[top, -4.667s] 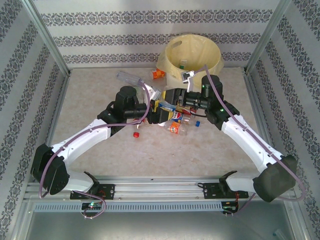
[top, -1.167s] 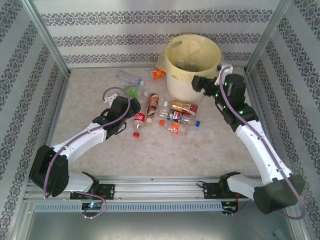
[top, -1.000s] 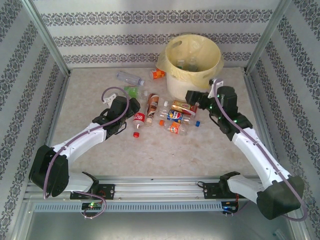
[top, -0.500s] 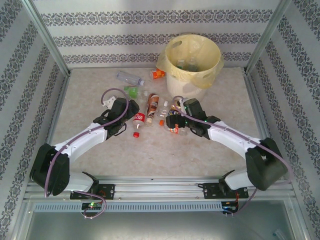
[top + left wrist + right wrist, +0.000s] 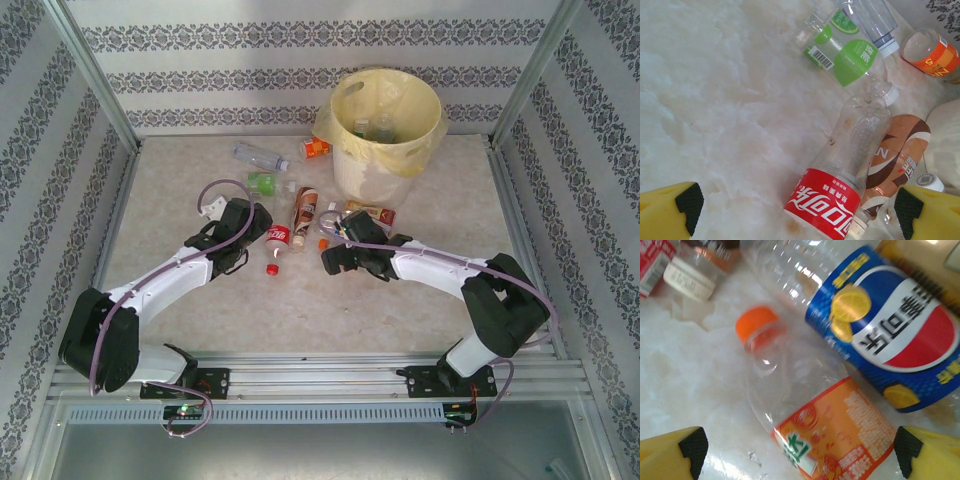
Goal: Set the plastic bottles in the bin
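Note:
The orange-label bottle lies at a slant below my right gripper, so the gripper needs to turn its open fingers square to the bottle and lower them on both sides of its orange label (image 5: 836, 429).
The bin (image 5: 352, 104), white with a pale yellow bag, stands at the back and holds a few bottles (image 5: 371, 127). More plastic bottles lie in front of it. A red-label bottle (image 5: 826, 200) (image 5: 277, 238) lies between the fingers of my open left gripper (image 5: 799, 212) (image 5: 258, 238), untouched. Beside it are a brown-label bottle (image 5: 897, 155) and a green-label one (image 5: 852, 57). My right gripper (image 5: 801, 450) (image 5: 336, 258) is open and low over an orange-label bottle (image 5: 835, 437) with an orange cap. A blue-label bottle (image 5: 895, 335) lies next to that one.
A clear bottle (image 5: 257, 155) and an orange-label one (image 5: 317, 148) lie near the back, left of the bin. A red cap (image 5: 271, 268) sits on the red-label bottle's neck. Metal frame posts and patterned walls close in the sides and back.
My right arm has swung from the bin's side down and left to the bottle pile, ending low over the orange-label bottle. The left arm has moved left from the middle and down over the bottles.

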Action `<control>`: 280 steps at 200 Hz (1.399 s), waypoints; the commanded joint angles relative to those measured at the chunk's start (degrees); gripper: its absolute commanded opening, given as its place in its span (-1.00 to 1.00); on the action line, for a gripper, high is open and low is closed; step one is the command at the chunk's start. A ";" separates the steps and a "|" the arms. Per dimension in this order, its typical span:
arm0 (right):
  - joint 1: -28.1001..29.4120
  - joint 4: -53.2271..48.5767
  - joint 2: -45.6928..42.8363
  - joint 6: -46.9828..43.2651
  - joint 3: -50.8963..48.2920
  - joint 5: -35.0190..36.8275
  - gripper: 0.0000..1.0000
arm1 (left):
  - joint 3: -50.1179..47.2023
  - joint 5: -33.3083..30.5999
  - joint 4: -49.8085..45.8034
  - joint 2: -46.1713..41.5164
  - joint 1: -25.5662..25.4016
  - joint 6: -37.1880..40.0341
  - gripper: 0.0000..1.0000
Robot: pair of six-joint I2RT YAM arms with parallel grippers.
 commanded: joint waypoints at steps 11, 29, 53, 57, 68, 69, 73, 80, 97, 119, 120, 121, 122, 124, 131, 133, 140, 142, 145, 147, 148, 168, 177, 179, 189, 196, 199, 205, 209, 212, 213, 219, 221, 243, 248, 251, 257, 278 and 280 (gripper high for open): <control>2.05 -5.07 0.99 -1.22 1.32 -4.59 0.92 | -0.83 -2.89 -2.67 -2.37 0.63 -1.50 0.99; 2.31 -5.03 1.19 -1.19 1.66 -4.96 0.92 | -0.96 -2.76 -2.56 -2.13 0.68 -1.69 0.99; 2.56 -6.30 4.33 0.11 3.26 3.15 0.91 | -0.74 -2.11 -2.36 -1.23 0.63 -1.69 0.99; 2.76 -6.67 5.26 -0.25 3.90 3.32 0.90 | -0.64 -1.91 -2.36 -1.03 0.70 -1.69 0.99; 3.28 -6.87 7.17 -0.46 4.86 3.42 0.86 | -0.35 -1.66 -2.44 -0.73 0.72 -1.44 0.99; 3.36 -6.85 7.36 -0.47 4.93 3.37 0.86 | -0.33 -1.64 -2.44 -0.76 0.75 -1.39 0.99; 3.53 -6.98 8.09 -0.56 5.41 2.91 0.82 | -0.24 -1.62 -2.51 -0.73 0.75 -1.27 0.99; 3.93 -7.13 9.17 -0.79 5.95 2.50 0.80 | -0.02 -1.62 -2.74 -0.78 0.75 -1.16 0.99; 5.12 -7.94 11.34 -1.06 7.45 2.68 0.76 | -0.18 -1.88 -3.15 -1.07 0.78 -1.07 0.99; 6.50 -8.57 12.92 -1.10 8.65 4.75 0.69 | -0.98 -2.06 -2.47 -1.55 0.84 -1.07 0.99; 6.51 -8.58 12.95 -1.10 8.67 4.91 0.68 | -1.04 -2.06 -2.46 -1.56 0.85 -1.07 0.99; 6.60 -8.55 12.97 -1.10 8.64 5.09 0.68 | -1.02 -2.06 -2.45 -1.53 0.81 -1.07 0.99; 6.65 -8.53 13.03 -1.10 8.67 5.21 0.67 | -1.01 -2.06 -2.41 -1.55 0.79 -1.07 0.99; 6.73 -8.51 13.07 -1.10 8.69 5.58 0.67 | -1.08 -2.10 -2.37 -1.57 0.85 -1.07 0.99; 7.09 -8.46 13.30 -1.10 8.81 6.60 0.65 | -1.09 -1.97 -2.27 -1.51 0.78 -1.07 0.99; 7.17 -8.41 13.37 -1.14 8.79 7.04 0.64 | -1.01 -1.97 -2.27 -1.49 0.82 -1.07 0.99; 7.68 -8.78 13.51 -0.83 9.09 9.88 0.61 | -0.79 -1.94 -2.36 -1.38 0.92 -1.14 0.99; 7.84 -8.91 13.52 -0.70 9.08 10.85 0.59 | -0.71 -1.83 -2.36 -1.35 0.92 -1.16 0.99; 7.98 -8.93 13.52 -0.58 9.10 11.94 0.57 | -0.59 -1.72 -2.31 -1.38 0.89 -1.05 0.99; 8.07 -8.92 13.45 -0.44 9.08 12.44 0.55 | -0.51 -1.64 -2.28 -1.40 0.91 -0.96 0.99; 8.09 -8.93 13.44 -0.50 9.06 12.67 0.55 | -0.45 -1.63 -2.23 -1.36 0.93 -0.84 0.99; 8.31 -8.68 12.70 -0.27 8.47 12.21 0.37 | 1.18 -0.24 -2.93 -1.32 0.94 0.69 0.99; 8.66 -8.55 12.17 -0.46 8.10 11.58 0.31 | 1.51 0.21 -3.32 -1.39 0.95 1.10 0.99; 8.75 -8.56 12.02 -0.52 8.00 11.54 0.29 | 1.53 0.20 -3.45 -1.40 0.93 1.12 0.99; 9.30 -8.65 11.25 -1.00 7.59 11.91 0.25 | 1.28 -0.15 -3.97 -1.55 0.90 0.76 0.99; 9.57 -8.79 10.64 -1.32 7.37 12.27 0.22 | 0.88 -0.36 -3.99 -1.63 0.91 0.36 0.99; 9.64 -8.82 10.27 -1.48 7.25 12.43 0.21 | 0.81 -0.38 -3.92 -1.74 0.95 0.27 0.99; 9.73 -8.73 9.46 -1.62 6.83 12.82 0.19 | 0.53 -0.56 -3.78 -1.78 0.97 0.12 0.99; 9.77 -8.62 8.90 -1.62 6.57 13.04 0.18 | 0.42 -0.64 -3.69 -1.92 1.02 0.12 0.99; 9.77 -8.53 8.41 -1.62 6.34 13.26 0.16 | 0.39 -0.65 -3.61 -2.00 0.99 0.08 0.99; 9.77 -8.52 8.29 -1.62 6.29 13.35 0.16 | 0.40 -0.65 -3.64 -1.97 0.97 0.07 0.99; 9.77 -8.38 7.19 -1.47 5.86 13.66 0.13 | 0.38 -0.74 -3.55 -2.01 0.97 0.15 0.99; 9.77 -8.34 6.84 -1.52 5.63 13.79 0.12 | 0.39 -0.74 -3.53 -2.01 0.96 0.15 0.99; 9.77 -6.45 2.80 -1.54 3.36 15.05 0.03 | 1.21 -0.65 -4.00 -1.52 0.96 0.83 0.99; 9.77 -5.92 1.96 -1.42 2.59 15.60 0.01 | 1.50 -0.58 -4.26 -1.36 1.01 0.94 0.99; 9.77 -5.50 1.47 -1.37 2.26 15.89 0.00 | 1.58 -0.50 -4.41 -1.28 1.04 1.04 0.99; 9.77 -4.78 0.48 -1.42 1.49 16.24 -0.02 | 1.87 -0.40 -4.74 -1.14 1.01 1.12 0.99; 9.77 -2.77 -3.01 -1.35 0.09 17.25 -0.05 | 2.01 -0.47 -4.82 -1.66 1.00 0.84 0.99; 9.77 -2.57 -3.29 -1.38 0.02 17.31 -0.05 | 1.92 -0.41 -4.64 -1.73 1.03 0.86 0.99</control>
